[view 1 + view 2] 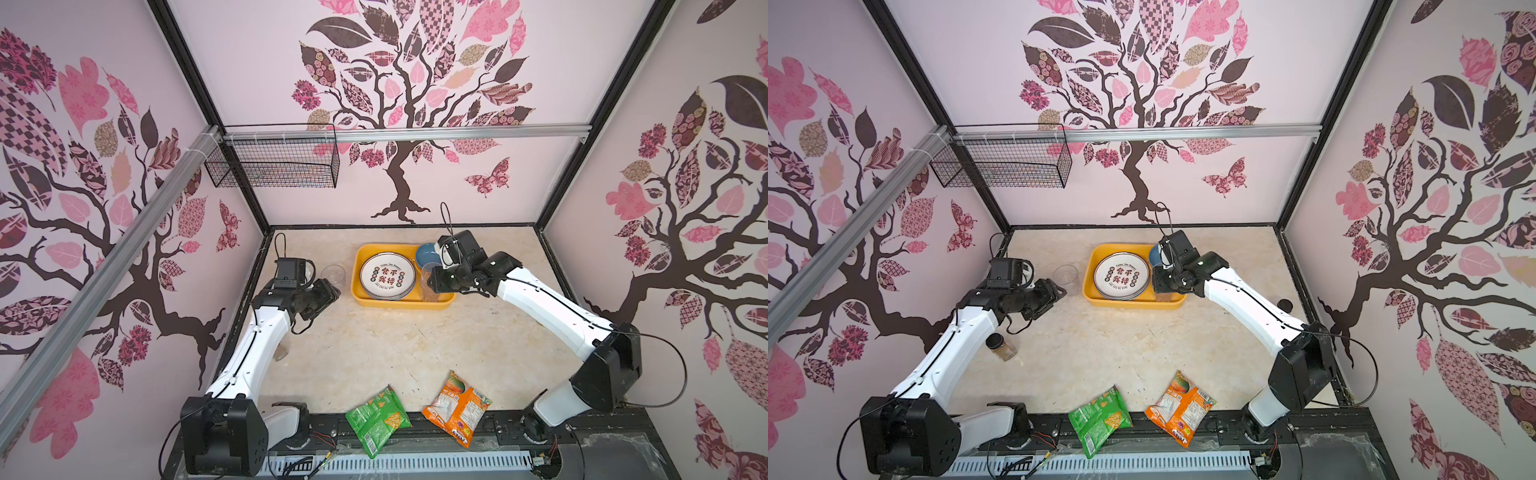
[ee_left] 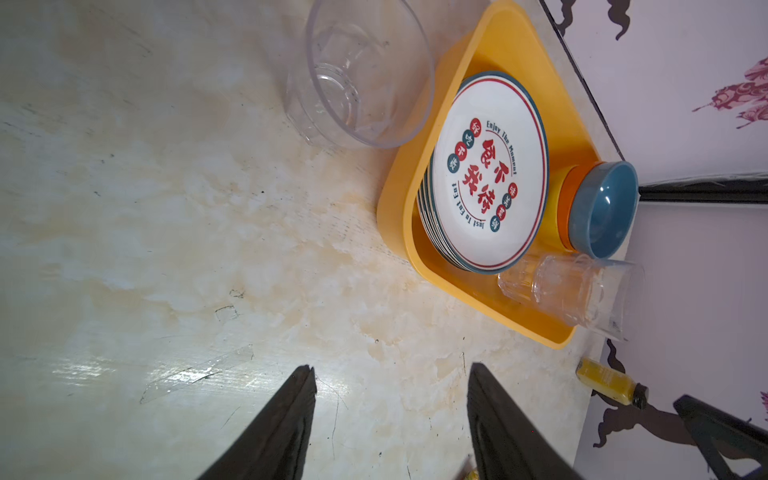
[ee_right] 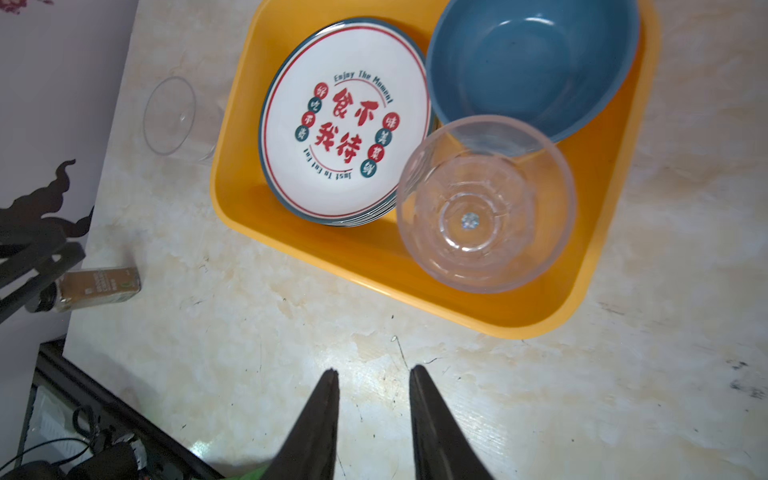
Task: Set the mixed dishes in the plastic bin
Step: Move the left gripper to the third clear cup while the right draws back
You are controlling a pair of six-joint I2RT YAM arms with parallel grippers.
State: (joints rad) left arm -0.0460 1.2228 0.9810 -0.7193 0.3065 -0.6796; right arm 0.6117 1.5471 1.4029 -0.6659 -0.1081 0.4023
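The table is clear at the outer cup's rim opposite the bin, so my left gripper will next reach outward and down onto the cup's rim there.
The yellow plastic bin (image 1: pixel 399 306) (image 3: pixel 374 266) sits at the back of the table. Inside it are a stack of white plates (image 1: pixel 387 275) (image 2: pixel 490 174) with red characters, a blue bowl (image 1: pixel 426 253) (image 2: pixel 602 212) nested on an orange one (image 2: pixel 567 208), and an upright clear cup (image 1: pixel 429 286) (image 3: pixel 486 203). A second clear cup (image 1: pixel 333 274) (image 2: pixel 365 75) stands on the table just left of the bin. My right gripper (image 3: pixel 374 370) hovers over the bin's near right corner, open and holding nothing. My left gripper (image 2: pixel 392 368) (image 1: pixel 332 293) is open and empty, close beside the outer cup.
A green snack bag (image 1: pixel 376 419) and an orange one (image 1: pixel 455 409) lie at the front edge. A brown bottle with a black cap (image 1: pixel 1003 347) stands by the left arm, and a small yellow bottle (image 2: pixel 609 382) stands near the right wall. A wire basket (image 1: pixel 274 162) hangs on the back wall.
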